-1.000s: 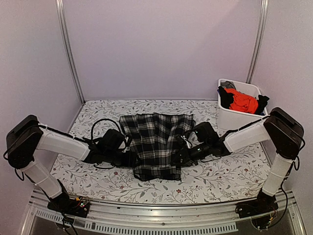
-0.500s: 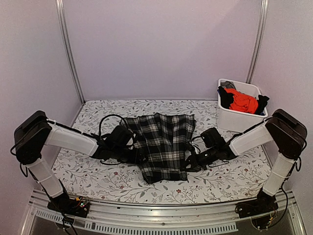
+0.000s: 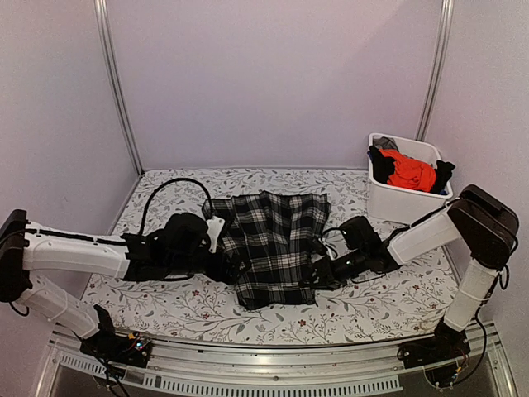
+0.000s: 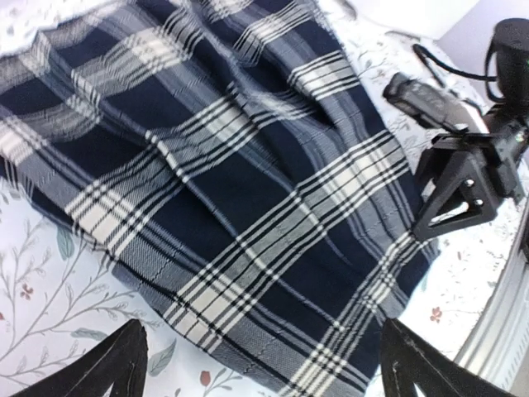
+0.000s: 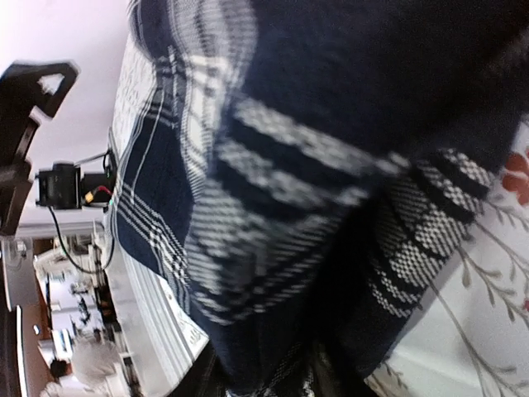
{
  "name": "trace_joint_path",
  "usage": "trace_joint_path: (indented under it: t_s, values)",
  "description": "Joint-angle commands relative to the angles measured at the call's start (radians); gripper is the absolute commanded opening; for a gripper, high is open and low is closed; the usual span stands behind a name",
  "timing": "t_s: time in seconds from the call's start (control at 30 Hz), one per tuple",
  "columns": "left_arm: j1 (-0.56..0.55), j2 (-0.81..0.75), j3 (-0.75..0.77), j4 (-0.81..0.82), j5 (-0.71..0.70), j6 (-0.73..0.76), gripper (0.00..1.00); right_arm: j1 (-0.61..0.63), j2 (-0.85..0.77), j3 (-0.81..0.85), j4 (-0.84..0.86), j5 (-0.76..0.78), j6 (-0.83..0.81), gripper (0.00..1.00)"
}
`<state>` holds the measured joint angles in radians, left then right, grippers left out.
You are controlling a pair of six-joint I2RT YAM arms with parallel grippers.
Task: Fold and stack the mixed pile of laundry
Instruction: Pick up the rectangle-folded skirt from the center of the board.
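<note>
My left gripper is open and should swing back and to the right in the top view, turning onto the middle of the garment's near hem [image 3: 278,302] [image 4: 397,308], which lies flat and uncovered.
The black-and-white plaid garment [image 3: 271,246] lies spread on the tablecloth in the middle; it fills the left wrist view [image 4: 248,165]. My left gripper [image 3: 225,266] is open at its near left edge, fingers [image 4: 124,364] wide apart and empty above the hem. My right gripper [image 3: 321,273] is at the garment's near right edge, also seen in the left wrist view [image 4: 459,190]. In the right wrist view plaid cloth [image 5: 289,248] covers the jaws, which look shut on it. An orange-red garment [image 3: 411,172] and dark ones [image 3: 380,159] lie in the bin.
The white plastic bin [image 3: 405,205] stands at the back right, close behind my right arm. The floral tablecloth [image 3: 165,298] covers the table. A metal rail [image 3: 273,364] runs along the near edge. Walls close the back and both sides.
The left arm has lowered and stretched flatter, and its gripper has drawn slightly left off the plaid garment. The garment's near part shifted slightly right a second ago. The right gripper has stayed at the hem.
</note>
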<state>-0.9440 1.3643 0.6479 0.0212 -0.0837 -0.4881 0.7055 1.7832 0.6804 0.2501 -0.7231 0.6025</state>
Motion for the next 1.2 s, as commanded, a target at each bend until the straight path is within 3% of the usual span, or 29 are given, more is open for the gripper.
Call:
trace_joint_path:
  t_s: [0.0,0.07,0.17,0.33,0.47,0.67,0.83,1.0,1.1,1.17]
  values:
    - [-0.157,-0.032,0.025,-0.056,-0.248,0.217,0.99,0.002,-0.122,0.000,-0.230,0.128,-0.067,0.50]
    - [-0.242,-0.013,0.026,-0.053,-0.321,0.281,1.00,-0.003,-0.224,0.021,-0.296,0.170,-0.091,0.60]
    - [-0.341,0.059,0.059,-0.074,-0.397,0.343,1.00,-0.018,-0.328,0.057,-0.358,0.247,-0.141,0.66]
    - [-0.449,0.245,0.186,-0.140,-0.443,0.430,1.00,-0.032,-0.357,0.131,-0.349,0.234,-0.209,0.66]
    - [-0.487,0.359,0.257,-0.122,-0.457,0.506,0.98,-0.031,-0.224,0.246,-0.301,0.124,-0.233,0.57]
    - [-0.485,0.450,0.302,-0.113,-0.549,0.580,0.94,-0.029,-0.036,0.401,-0.202,0.037,-0.250,0.55]
    - [-0.479,0.529,0.334,-0.113,-0.617,0.634,0.85,-0.013,0.166,0.519,-0.191,0.015,-0.283,0.53]
    - [-0.470,0.571,0.328,-0.064,-0.691,0.689,0.68,-0.009,0.309,0.575,-0.191,0.036,-0.307,0.52]
    - [-0.463,0.580,0.315,0.010,-0.765,0.727,0.51,-0.008,0.379,0.593,-0.204,0.043,-0.329,0.50]
    - [-0.457,0.578,0.315,0.025,-0.779,0.739,0.32,-0.004,0.414,0.594,-0.206,0.049,-0.340,0.50]
